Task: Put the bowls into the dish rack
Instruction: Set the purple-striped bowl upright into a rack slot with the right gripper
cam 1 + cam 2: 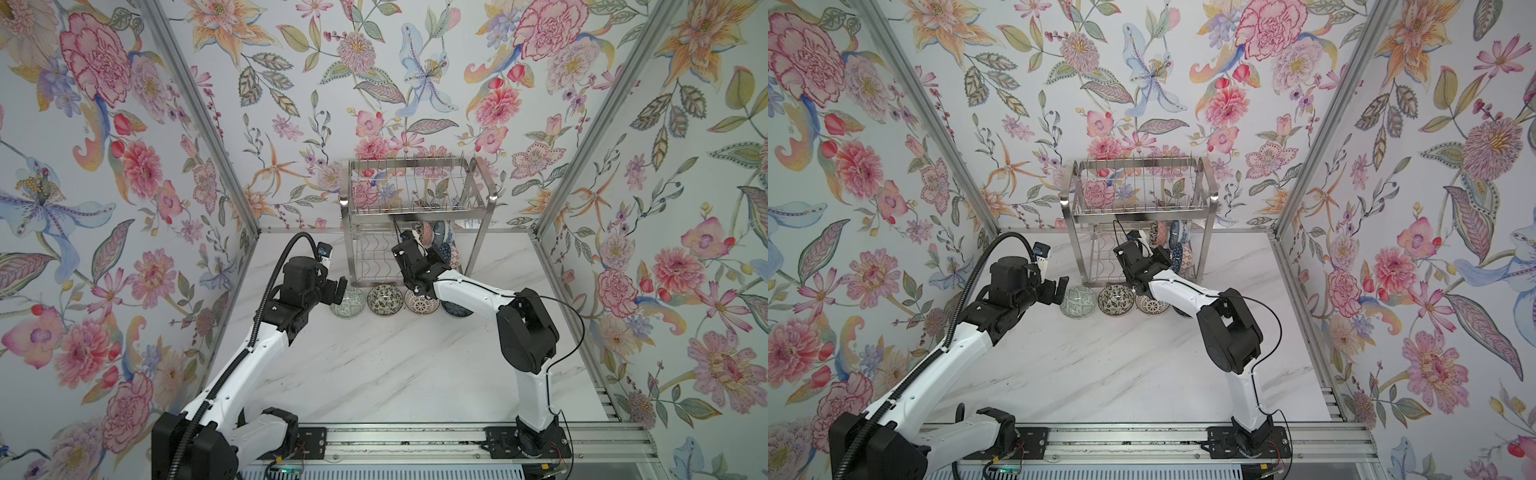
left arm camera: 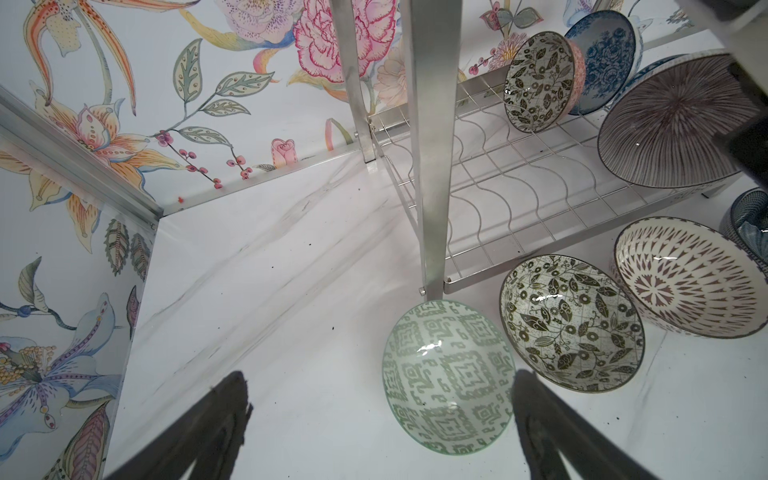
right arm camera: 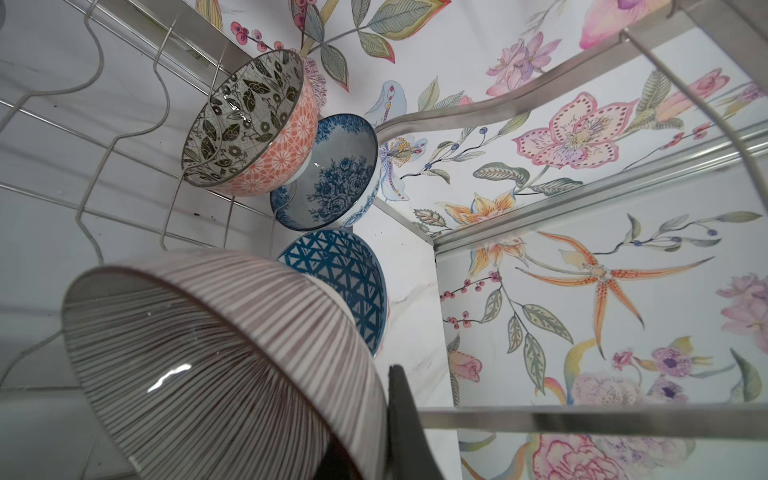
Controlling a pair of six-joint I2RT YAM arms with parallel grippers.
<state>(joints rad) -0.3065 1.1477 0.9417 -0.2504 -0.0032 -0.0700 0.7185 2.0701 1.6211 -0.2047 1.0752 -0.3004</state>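
Note:
My right gripper moves outward and down next to release the bowl's rim, since empty shelf wires (image 3: pixel 200 228) beside the blue-triangle bowl lie outward and below it.
The dish rack (image 1: pixel 415 195) stands at the back of the table. Three bowls lean on its lower shelf: a coral one with a black-and-white floral inside (image 3: pixel 249 124), a blue floral one (image 3: pixel 332 174) and a blue-triangle one (image 3: pixel 345 282). My right gripper (image 3: pixel 374 436) reaches into that shelf, shut on the rim of a bowl with pink radial lines (image 3: pixel 216 353), which is tilted on its side beside the blue-triangle bowl. My left gripper (image 2: pixel 381 374) hangs open well above the table, with a pale green patterned bowl (image 2: pixel 449 378) below its fingers, not gripped.
A row of bowls stands on the table before the rack: the green one (image 1: pixel 349 302), a black-and-white floral one (image 1: pixel 384 300), one with brown triangles (image 1: pixel 422 302) and a dark blue one (image 1: pixel 457 309). The rack's front leg (image 2: pixel 432 166) rises close to the green bowl. Flowered walls close three sides.

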